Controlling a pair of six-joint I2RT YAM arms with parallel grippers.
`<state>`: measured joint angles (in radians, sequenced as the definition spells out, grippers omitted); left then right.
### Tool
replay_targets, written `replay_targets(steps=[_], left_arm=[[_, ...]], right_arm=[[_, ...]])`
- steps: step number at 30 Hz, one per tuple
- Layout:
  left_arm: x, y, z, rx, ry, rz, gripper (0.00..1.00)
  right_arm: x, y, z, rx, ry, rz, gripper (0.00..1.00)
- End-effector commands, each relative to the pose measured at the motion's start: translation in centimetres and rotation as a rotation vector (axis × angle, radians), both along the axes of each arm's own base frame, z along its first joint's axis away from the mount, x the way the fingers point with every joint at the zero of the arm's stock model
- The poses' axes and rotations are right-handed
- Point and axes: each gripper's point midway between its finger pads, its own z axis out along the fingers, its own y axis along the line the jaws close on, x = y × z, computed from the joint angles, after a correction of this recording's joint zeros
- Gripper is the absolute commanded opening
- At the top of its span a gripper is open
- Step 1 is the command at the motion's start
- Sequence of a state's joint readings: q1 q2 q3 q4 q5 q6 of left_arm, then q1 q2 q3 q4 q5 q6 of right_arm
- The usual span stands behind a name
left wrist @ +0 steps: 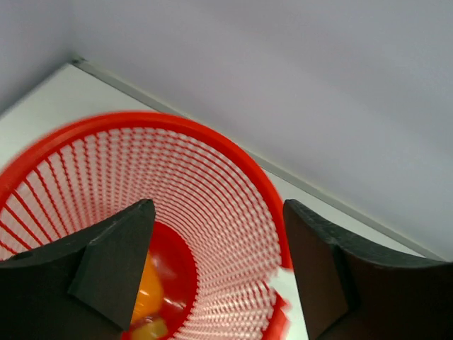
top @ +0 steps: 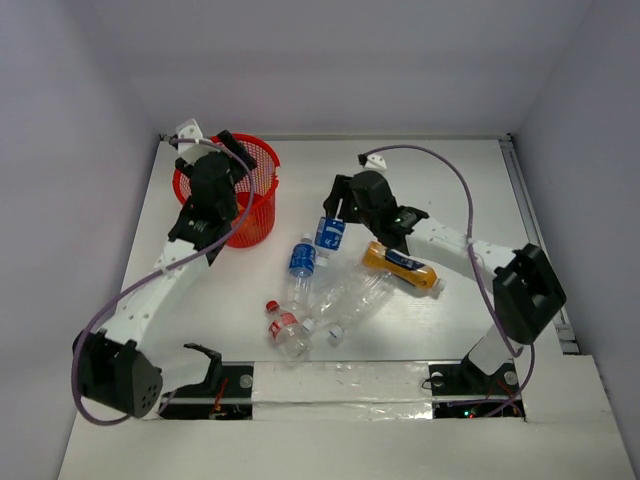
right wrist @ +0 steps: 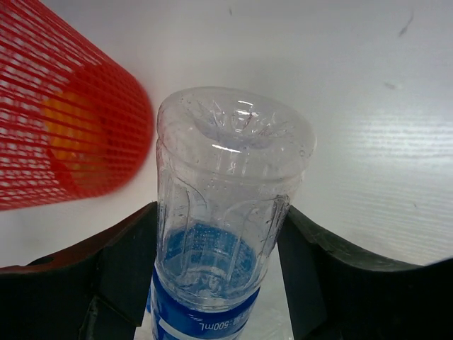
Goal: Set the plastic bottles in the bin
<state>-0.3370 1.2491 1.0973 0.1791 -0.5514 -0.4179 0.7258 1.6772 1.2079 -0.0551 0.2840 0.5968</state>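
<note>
I will raise my right gripper next and swing it left in the top view over the bin's opening (top: 259,170), which is there, to release the blue-labelled bottle.
The bin (top: 262,158) is a red mesh basket at the back left. My left gripper (top: 230,165) hangs over it, open and empty (left wrist: 219,273). Inside the bin (left wrist: 212,184), an orange bottle (left wrist: 147,292) lies at the bottom. My right gripper (top: 334,215) is shut on a clear blue-labelled bottle (top: 329,234), with a finger pressed against each side (right wrist: 219,276) and the bottle's base (right wrist: 230,163) pointing back toward the wrist. Several more plastic bottles lie on the table: a blue-labelled one (top: 302,262), an orange one (top: 400,266), clear ones (top: 352,298) and a red-labelled one (top: 287,332).
The bin (right wrist: 64,120) shows at the upper left of the right wrist view, beyond the held bottle. White walls enclose the table on three sides. A metal rail (top: 535,230) runs along the right edge. Purple cables loop over both arms.
</note>
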Motion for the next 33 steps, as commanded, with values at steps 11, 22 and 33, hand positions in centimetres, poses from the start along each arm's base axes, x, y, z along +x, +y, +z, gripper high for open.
replay_targets(steps=[11,22,33], left_arm=[[-11.5,-6.8,-5.0,-0.170,-0.010,-0.385,0.46],[-16.0,-9.1,-14.5,-0.224,0.183,-0.533,0.57],[-16.8,-11.2,-19.0,-0.181,0.296,-0.610,0.81]], right_arm=[[0.1,-0.8,19.0,0.257,-0.362,-0.006,0.62],[1.7,3.0,29.4,0.388,-0.542,0.038,0.63],[4.9,11.9,30.6,0.395,-0.601,0.091,0.64]])
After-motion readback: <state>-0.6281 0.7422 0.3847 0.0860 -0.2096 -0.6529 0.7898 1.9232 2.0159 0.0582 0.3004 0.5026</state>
